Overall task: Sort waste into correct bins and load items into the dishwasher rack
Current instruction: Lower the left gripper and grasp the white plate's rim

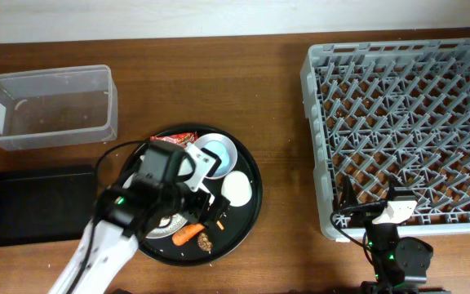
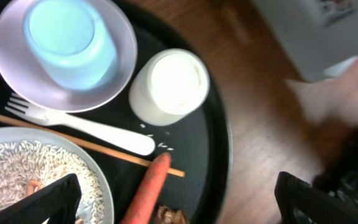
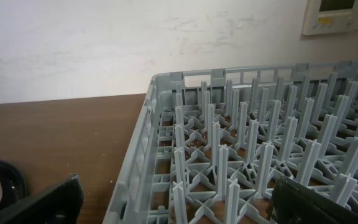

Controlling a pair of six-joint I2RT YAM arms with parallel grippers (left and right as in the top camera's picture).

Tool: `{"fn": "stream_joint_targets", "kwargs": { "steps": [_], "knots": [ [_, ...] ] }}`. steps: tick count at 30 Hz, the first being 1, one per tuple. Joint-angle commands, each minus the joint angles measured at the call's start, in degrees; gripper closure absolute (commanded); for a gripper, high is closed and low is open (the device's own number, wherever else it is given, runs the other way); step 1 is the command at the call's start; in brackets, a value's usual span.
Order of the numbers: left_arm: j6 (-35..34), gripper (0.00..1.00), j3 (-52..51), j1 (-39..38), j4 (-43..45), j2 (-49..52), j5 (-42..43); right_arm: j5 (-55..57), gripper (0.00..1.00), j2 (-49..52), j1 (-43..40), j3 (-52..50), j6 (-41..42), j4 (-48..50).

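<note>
The plate's rim (image 2: 81, 153) beside the wooden stick is bare of rice. My left gripper moves down toward the plate next, turning and narrowing its fingers over that rim.
On the round black tray (image 1: 247, 214), a light-blue cup (image 2: 67, 40) stands in a white bowl (image 2: 120, 68). Beside it is a small white cup (image 2: 169, 87). A white fork (image 2: 86, 127) lies above a thin wooden stick (image 2: 92, 146). The orange carrot (image 2: 148, 193) and a brown food bit (image 2: 169, 216) lie on the tray below the wide-apart fingers of my open left gripper (image 2: 179, 208). To the left is a plate (image 2: 101, 180) covered in rice-like crumbs. A red wrapper (image 1: 178, 139) sits at the tray's far edge. My open right gripper (image 3: 182, 208) hovers empty at the near-left corner of the grey dishwasher rack (image 3: 247, 143).
A clear plastic tub (image 1: 47, 106) stands at the back left. A flat black rectangular tray (image 1: 35, 204) lies in front of it. The rack (image 1: 406, 131) fills the right side. Bare wooden table separates the round tray from the rack.
</note>
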Motion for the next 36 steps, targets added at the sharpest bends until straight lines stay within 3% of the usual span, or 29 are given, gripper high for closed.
{"fn": "stream_joint_targets", "kwargs": {
  "steps": [1, 7, 10, 12, 15, 20, 23, 26, 36],
  "knots": [
    [-2.1, 0.01, 0.8, -0.4, 4.2, 5.6, -2.3, 0.5, 0.01, -0.4, -0.4, -0.4, 0.0, -0.1],
    [-8.2, 0.01, 0.8, -0.4, 6.6, 7.2, -11.9, 0.5, 0.01, -0.4, -0.4, -0.4, 0.0, -0.1],
    [-9.9, 0.02, 0.8, -0.4, 2.3, 7.2, -12.8, 0.5, 0.01, -0.4, -0.4, -0.4, 0.0, -0.1],
    [-13.8, 0.02, 0.8, -0.3, -0.2, 7.2, -17.9, 0.5, 0.01, -0.4, -0.4, -0.4, 0.0, -0.1],
    [-17.6, 0.02, 0.8, -0.2, 1.1, 7.2, -20.5, 0.5, 0.01, -0.4, -0.4, -0.4, 0.0, -0.1],
    [-21.3, 0.19, 0.8, -0.3, 2.1, 10.5, -20.7, 0.5, 0.01, -0.4, -0.4, -0.4, 0.0, -0.1],
    [-26.1, 0.32, 0.8, -0.2, 3.1, 17.1, -27.0, 0.5, 0.01, -0.4, -0.4, -0.4, 0.0, -0.1],
    [-28.6, 0.40, 0.8, -0.2, 3.3, 20.9, -27.0, 0.5, 0.01, -0.4, -0.4, -0.4, 0.0, -0.1],
    [-33.2, 0.45, 0.8, -0.3, 5.0, 28.4, -25.7, 0.5, 0.02, -0.4, -0.4, -0.4, 0.0, -0.1]
  ]
}}
